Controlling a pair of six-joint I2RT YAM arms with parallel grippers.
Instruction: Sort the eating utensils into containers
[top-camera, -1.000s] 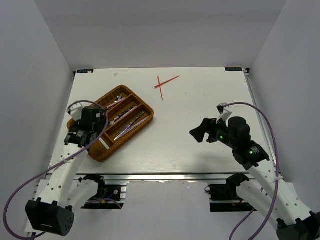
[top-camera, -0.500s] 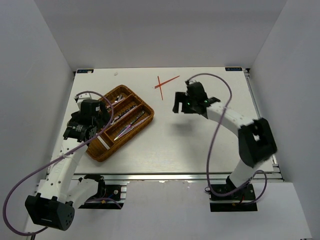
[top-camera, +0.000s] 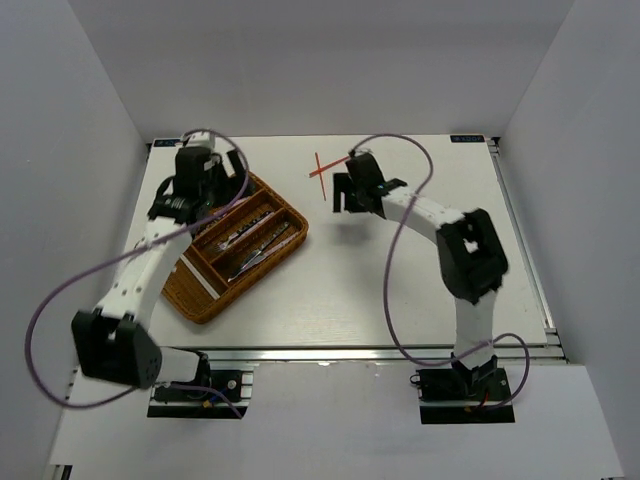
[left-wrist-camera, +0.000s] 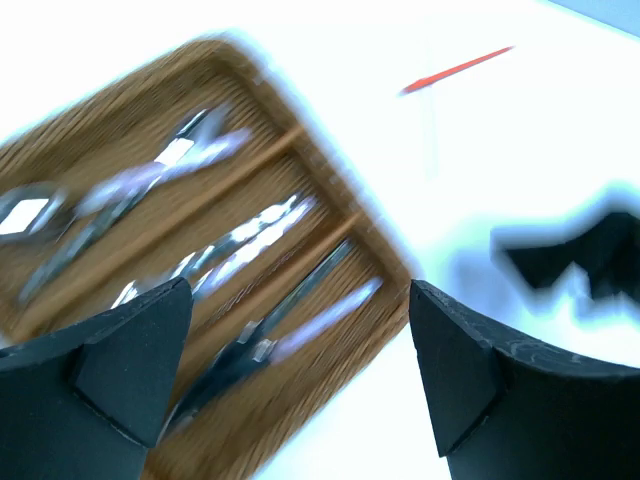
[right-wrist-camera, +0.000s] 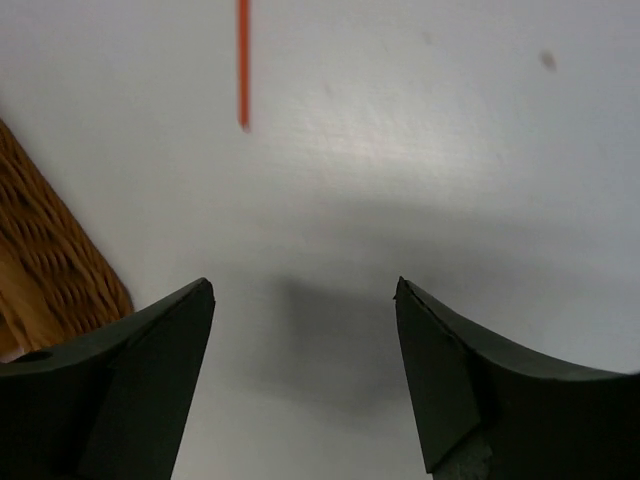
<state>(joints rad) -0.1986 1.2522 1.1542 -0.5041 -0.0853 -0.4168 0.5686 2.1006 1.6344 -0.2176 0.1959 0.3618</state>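
I need to move my left gripper to the right in the top view next and down onto the slanted chopstick's tray-side end, because that end sticks out past the place where the chopsticks cross.
Two thin red chopsticks lie crossed on the white table beyond the brown wicker tray. Silver utensils with pinkish handles lie in its long compartments. My right gripper hovers just right of the crossed chopsticks, open and empty. In the right wrist view, one red chopstick lies ahead of the open right gripper. My left gripper hangs above the tray's far left end. The blurred left wrist view shows the left gripper open with nothing in it, above the utensils in the tray.
White walls close in the table on the left, back and right. A corner of the tray shows at the left of the right wrist view. In the left wrist view a red chopstick lies beyond the tray, with the right arm a dark blur at the right.
My right arm has reached from the near right across to the red chopsticks. The left arm has swung from the tray's near end up over its far left end.
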